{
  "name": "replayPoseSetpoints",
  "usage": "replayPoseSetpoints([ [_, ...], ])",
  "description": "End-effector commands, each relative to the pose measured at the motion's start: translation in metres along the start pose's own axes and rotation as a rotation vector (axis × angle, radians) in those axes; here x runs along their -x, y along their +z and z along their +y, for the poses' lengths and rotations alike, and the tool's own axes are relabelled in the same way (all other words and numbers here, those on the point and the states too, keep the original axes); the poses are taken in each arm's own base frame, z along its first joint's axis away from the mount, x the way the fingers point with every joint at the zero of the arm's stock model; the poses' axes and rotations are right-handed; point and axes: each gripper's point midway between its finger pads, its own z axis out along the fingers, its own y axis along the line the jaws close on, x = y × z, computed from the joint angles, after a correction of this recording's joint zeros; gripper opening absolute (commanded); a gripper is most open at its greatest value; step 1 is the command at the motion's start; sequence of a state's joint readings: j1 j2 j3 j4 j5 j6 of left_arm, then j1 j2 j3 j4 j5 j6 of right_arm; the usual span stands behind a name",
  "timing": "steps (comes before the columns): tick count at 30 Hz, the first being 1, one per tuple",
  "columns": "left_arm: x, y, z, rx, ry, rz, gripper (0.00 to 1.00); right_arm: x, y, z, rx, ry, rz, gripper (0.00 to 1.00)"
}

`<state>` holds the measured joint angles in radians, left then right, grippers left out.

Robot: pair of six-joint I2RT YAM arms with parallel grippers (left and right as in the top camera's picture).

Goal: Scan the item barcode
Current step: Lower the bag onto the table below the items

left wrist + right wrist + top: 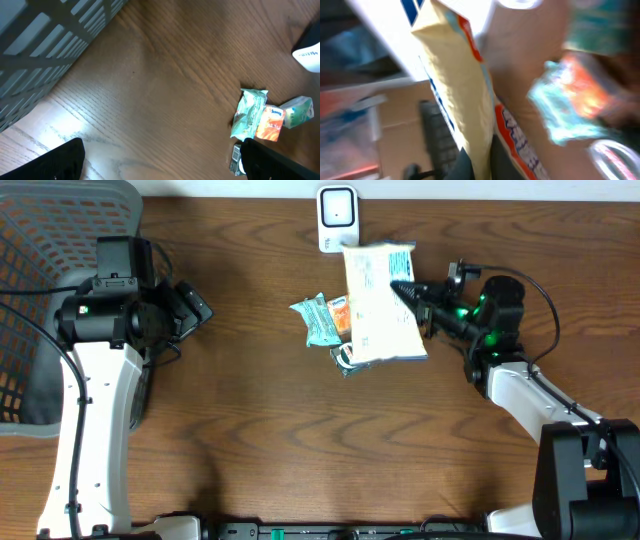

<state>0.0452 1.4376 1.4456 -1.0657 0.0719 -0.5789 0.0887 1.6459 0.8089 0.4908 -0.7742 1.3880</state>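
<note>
The packet should next move back from the scanner and go down onto the bare wood (397,392) beside the pouches as my right gripper turns downward, because the wood and the pouches are under it.
A large cream-white packet (378,305) with blue and orange print hangs over the table's middle, just below the white barcode scanner (337,218) at the far edge. My right gripper (405,288) is shut on the packet's right edge. In the right wrist view the packet (462,85) rises edge-on between the dark fingers (470,167), and the picture is blurred. My left gripper (200,308) stands open at the left over bare wood, nothing between its fingertips (55,162).
A green pouch (318,320), an orange pouch (341,318) and a small dark packet (345,360) lie under and left of the held packet. The green pouch (248,113) and the orange pouch (270,123) also show in the left wrist view. A grey mesh basket (40,290) fills the far left.
</note>
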Motion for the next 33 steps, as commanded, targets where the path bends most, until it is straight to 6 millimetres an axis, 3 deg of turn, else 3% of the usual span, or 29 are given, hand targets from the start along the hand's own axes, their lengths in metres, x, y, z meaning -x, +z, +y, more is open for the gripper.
replayPoseSetpoints([
  [1,0.002,0.001,0.003,0.013,-0.006,-0.007,0.98,0.011,0.0,-0.011,-0.07,-0.185,-0.065,0.01],
  [11,0.002,0.001,0.003,0.013,-0.006,-0.007,0.98,0.034,-0.019,-0.005,-0.127,-0.408,-0.172,0.01],
  [16,0.002,0.001,0.003,0.013,-0.006,-0.007,0.98,0.059,-0.054,-0.035,-0.491,-0.582,-0.316,0.02],
  [19,0.002,0.001,0.003,0.013,-0.006,-0.007,0.98,0.065,-0.072,-0.037,-0.691,-0.702,-0.351,0.02],
  [26,0.002,0.001,0.003,0.013,-0.006,-0.007,0.98,0.063,-0.086,-0.026,-0.978,-0.921,-0.401,0.01],
  [33,0.002,0.001,0.003,0.013,-0.006,-0.007,0.98,0.044,-0.086,-0.05,-1.236,-1.04,-0.409,0.01],
])
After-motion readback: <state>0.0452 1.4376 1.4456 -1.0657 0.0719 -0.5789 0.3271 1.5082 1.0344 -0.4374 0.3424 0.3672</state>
